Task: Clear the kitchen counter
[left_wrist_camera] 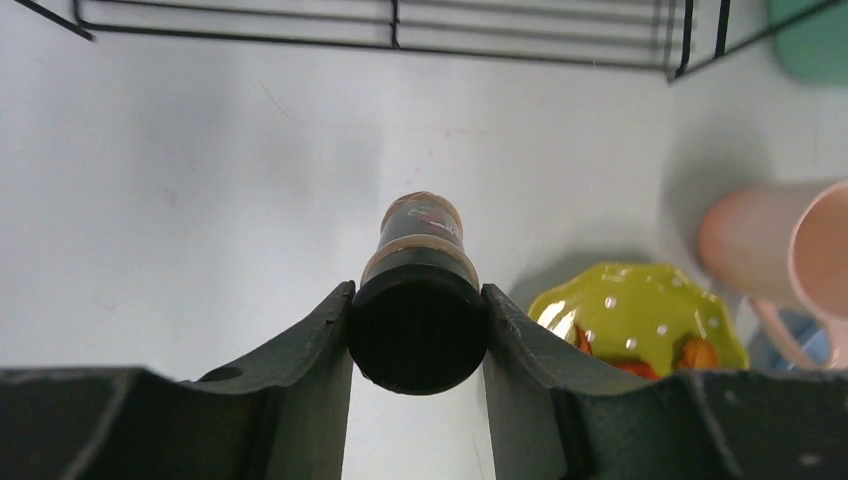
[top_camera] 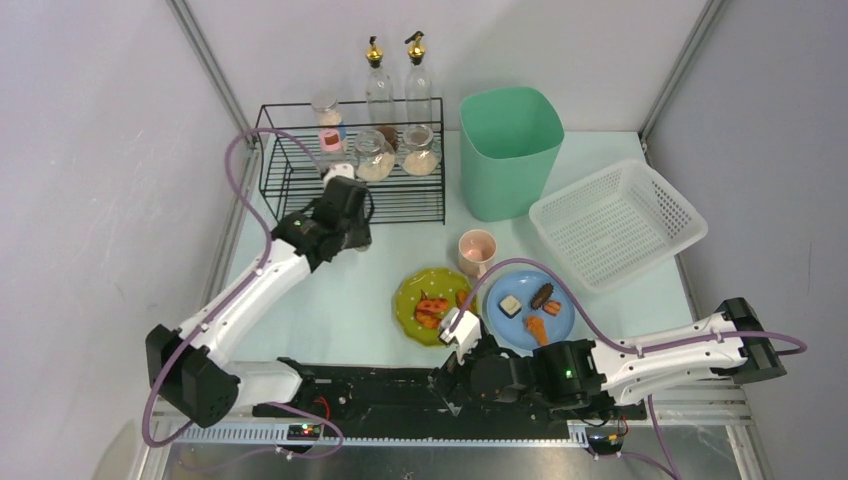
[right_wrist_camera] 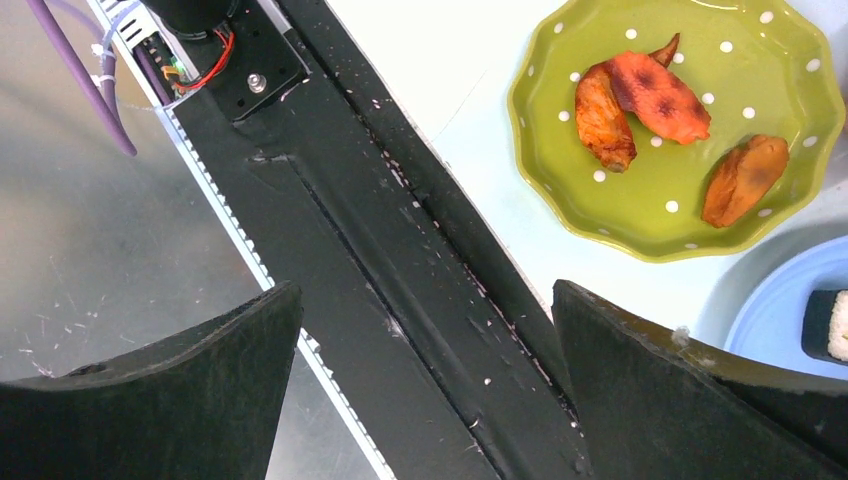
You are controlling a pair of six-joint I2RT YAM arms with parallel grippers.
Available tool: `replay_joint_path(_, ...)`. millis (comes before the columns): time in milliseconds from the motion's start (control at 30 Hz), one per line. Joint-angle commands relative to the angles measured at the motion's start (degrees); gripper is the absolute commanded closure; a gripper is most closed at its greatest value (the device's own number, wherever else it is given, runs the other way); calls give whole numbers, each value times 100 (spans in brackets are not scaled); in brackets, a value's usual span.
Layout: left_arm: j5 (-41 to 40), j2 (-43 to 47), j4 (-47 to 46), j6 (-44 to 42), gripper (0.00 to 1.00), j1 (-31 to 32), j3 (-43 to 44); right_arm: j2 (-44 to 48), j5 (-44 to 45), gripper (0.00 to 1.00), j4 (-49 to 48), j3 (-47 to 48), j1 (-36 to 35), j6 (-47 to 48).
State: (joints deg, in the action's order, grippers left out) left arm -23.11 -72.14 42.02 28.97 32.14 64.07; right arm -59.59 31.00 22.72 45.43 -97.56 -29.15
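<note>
The rack's end beside the pink-capped jar is bare, so my left gripper will turn and go outward and left in the top view, over its wires.
The kitchen counter (top_camera: 330, 300) is a pale mint tabletop. My left gripper (top_camera: 345, 228) is just in front of the black wire rack (top_camera: 300, 175). In the left wrist view it (left_wrist_camera: 418, 335) is shut on a small brown spice bottle with a black cap (left_wrist_camera: 420, 300), held by the cap above the counter (left_wrist_camera: 200, 200). My right gripper (top_camera: 455, 380) is open and empty over the black rail at the near edge, also shown in the right wrist view (right_wrist_camera: 425, 370). A green dotted plate (top_camera: 410, 300) with fried pieces and a blue plate (top_camera: 562, 318) with food sit at the front middle.
A pink cup (top_camera: 477, 250) stands behind the plates. A mint bin (top_camera: 508, 150) and a white basket (top_camera: 615, 222) are at the back right. The rack holds several jars (top_camera: 375, 155); two oil bottles (top_camera: 378, 85) stand on it behind the jars.
</note>
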Motion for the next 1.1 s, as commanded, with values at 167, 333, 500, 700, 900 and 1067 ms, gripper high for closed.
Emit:
replay_joint_path(167, 678, -55, 105, -271, 100, -1377, 1220, 77, 40, 0, -337, -8, -43, 268)
replay_joint_path(333, 1053, -546, 244, -239, 100, -2005, 2107, 90, 2, 0, -409, -8, -38, 375)
replay_joint_path(500, 948, -1242, 573, -293, 100, -2456, 3095, 156, -27, 0, -307, -8, -42, 344)
replay_joint_path(700, 771, -1853, 696, -203, 100, -2892, 3958, 35, -79, 0, -411, -8, -40, 351)
replay_joint_path(900, 1010, -2426, 778, -80, 100, -3372, 4504, -73, -163, 0, -520, -8, -38, 435)
replay_joint_path(1067, 1011, -2925, 865, -42, 100, -3507, 4799, -107, -258, 0, -613, -8, 19, 519)
